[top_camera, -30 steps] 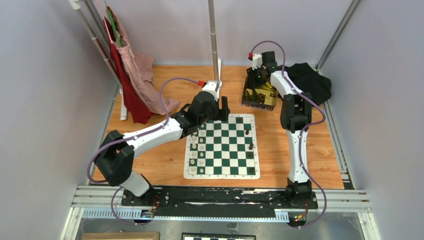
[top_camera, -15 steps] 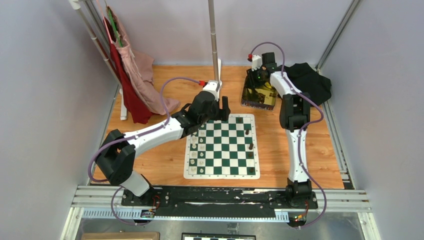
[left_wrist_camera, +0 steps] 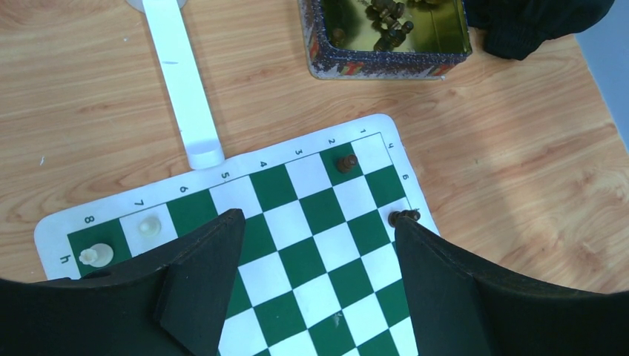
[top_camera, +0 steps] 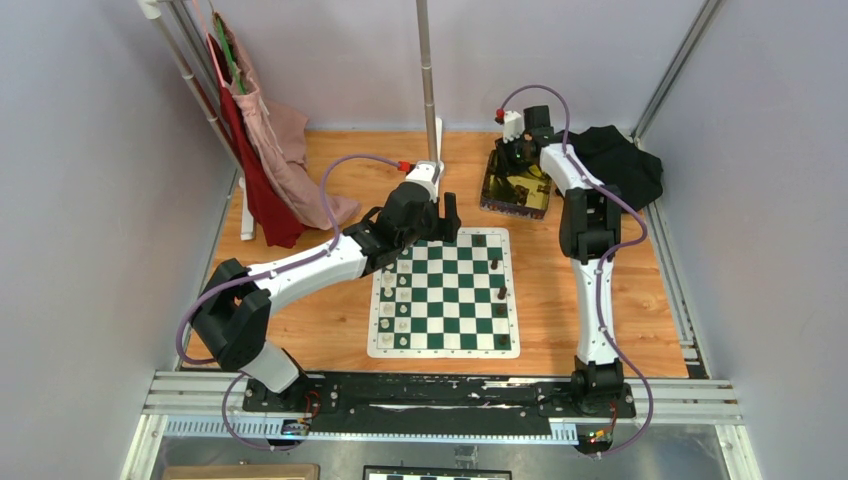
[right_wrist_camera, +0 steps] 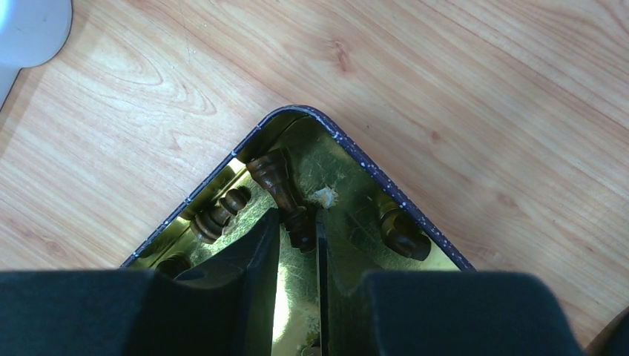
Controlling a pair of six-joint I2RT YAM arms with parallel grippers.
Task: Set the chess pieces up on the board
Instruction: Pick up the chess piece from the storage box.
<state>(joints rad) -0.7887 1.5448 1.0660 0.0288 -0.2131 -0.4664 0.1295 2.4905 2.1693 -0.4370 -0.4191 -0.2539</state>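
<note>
My right gripper will next rise from the tin (top_camera: 520,205), move back and left in the top view, and lower its piece onto the board's empty middle squares.
The green-and-white board (top_camera: 443,350) lies mid-table. A few dark brown chess pieces (top_camera: 497,267) stand along its right side, two of them in the left wrist view (left_wrist_camera: 346,162). More dark pieces lie in the gold tin (right_wrist_camera: 371,194). My right gripper (right_wrist_camera: 298,231) is down inside the tin (top_camera: 520,205), shut on one end of a dark brown piece (right_wrist_camera: 276,178). In the top view the right gripper (top_camera: 515,160) is over the tin. My left gripper (left_wrist_camera: 315,219) hovers open and empty over the board's far left part (top_camera: 440,222).
Cream-white pieces (top_camera: 388,300) stand along the board's left side. A black cloth (top_camera: 620,160) lies beside the tin at the far right. A white stand with its pole (top_camera: 430,100) rises behind the board. Pink and red cloths (top_camera: 270,160) hang from a rack at far left.
My right wrist has shifted slightly over the tin, and the tin has nudged a little to the left. The left arm has not moved.
</note>
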